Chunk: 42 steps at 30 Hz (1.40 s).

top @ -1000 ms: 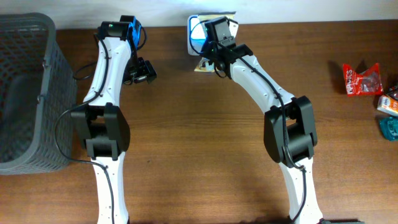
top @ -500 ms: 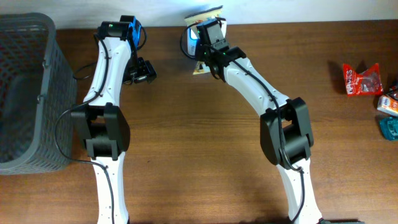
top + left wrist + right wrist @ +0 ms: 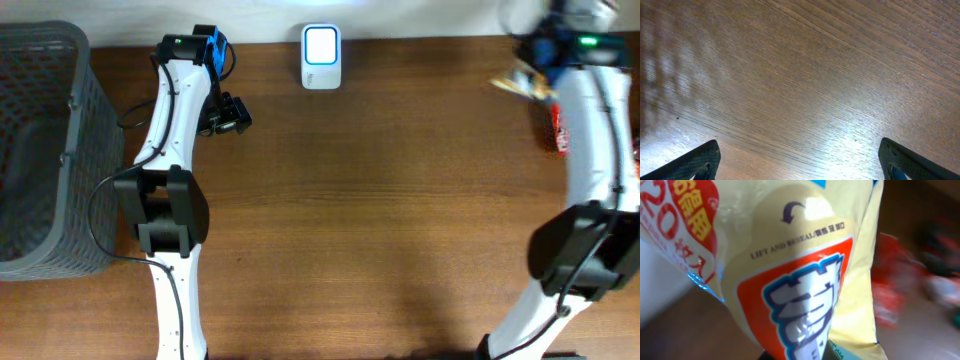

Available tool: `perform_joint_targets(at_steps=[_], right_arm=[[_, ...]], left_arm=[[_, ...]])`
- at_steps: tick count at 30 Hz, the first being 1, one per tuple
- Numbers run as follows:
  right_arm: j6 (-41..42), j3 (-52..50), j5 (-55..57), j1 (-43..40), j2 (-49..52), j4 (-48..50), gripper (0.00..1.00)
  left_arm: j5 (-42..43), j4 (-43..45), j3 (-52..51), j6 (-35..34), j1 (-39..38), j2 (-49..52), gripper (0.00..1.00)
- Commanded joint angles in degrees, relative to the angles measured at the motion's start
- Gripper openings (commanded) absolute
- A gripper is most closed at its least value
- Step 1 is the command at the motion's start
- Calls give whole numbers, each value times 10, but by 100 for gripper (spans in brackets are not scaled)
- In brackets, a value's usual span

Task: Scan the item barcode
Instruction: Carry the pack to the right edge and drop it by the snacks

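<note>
I need to move my right gripper back and down to the tabletop (image 3: 557, 171) beside the red packet next and let go of the yellow packet (image 3: 518, 84), because other items are already on that side.
The item is a yellow snack packet (image 3: 518, 84) with red and orange print, held in the air near the table's back right corner. My right gripper (image 3: 538, 72) is shut on it and looks motion-blurred. In the right wrist view the packet (image 3: 805, 265) fills the frame and hides the fingers. The white barcode scanner (image 3: 321, 57) stands uncovered at the back centre, far to the left of the packet. My left gripper (image 3: 230, 117) hangs open left of the scanner. Its wrist view shows bare wood between the two fingertips (image 3: 700, 161).
A dark grey mesh basket (image 3: 40, 150) stands at the left edge. A red packet (image 3: 558, 132) lies at the right, partly behind my right arm, and shows as a red blur (image 3: 890, 285) in the right wrist view.
My right arm has swung from the scanner to the far right with the yellow packet, so the scanner's face now shows. The left arm has not moved.
</note>
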Motion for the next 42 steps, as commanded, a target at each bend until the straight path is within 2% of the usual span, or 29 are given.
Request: perform_joint_targets(at_steps=[1, 8, 9, 10, 11, 13, 14, 20, 24, 25, 29, 30, 33, 38, 42], right_arm=[[6, 1, 8, -76, 20, -35, 4], [2, -8, -2, -175, 70, -52, 7], [2, -8, -2, -184, 78, -49, 18], [2, -8, -2, -191, 85, -47, 35], [2, -8, -3, -197, 89, -45, 42], [-8, -8, -2, -207, 91, -39, 47], [-16, -7, -2, -213, 89, -39, 53], [-15, -5, -7, -229, 31, -75, 60], [-15, -5, -27, -224, -44, -113, 91], [-16, -5, -52, -220, -74, -133, 96], [-16, -5, -98, -204, -155, -217, 97], [-16, -5, -97, -199, -169, -235, 100], [-17, -21, -98, -164, -233, -281, 99], [-61, -120, -97, -59, -365, -256, 99], [-62, -229, -98, 52, -474, -225, 98]], left_arm=[[2, 0, 0, -7, 2, -10, 99], [2, 0, 0, -7, 2, -10, 99], [2, 0, 0, -7, 2, -10, 99], [2, 0, 0, -7, 2, -10, 99], [2, 0, 0, -7, 2, -10, 99], [2, 0, 0, -7, 1, -10, 99], [2, 0, 0, -7, 0, -10, 99], [2, 0, 0, -7, 2, -10, 99], [2, 0, 0, -7, 1, -10, 99], [2, 0, 0, -7, 0, -10, 99], [2, 0, 0, -7, 0, -10, 99], [2, 0, 0, -7, 1, -10, 99], [2, 0, 0, -7, 1, -10, 99], [2, 0, 0, -7, 0, -10, 99], [2, 0, 0, -7, 0, -10, 99]])
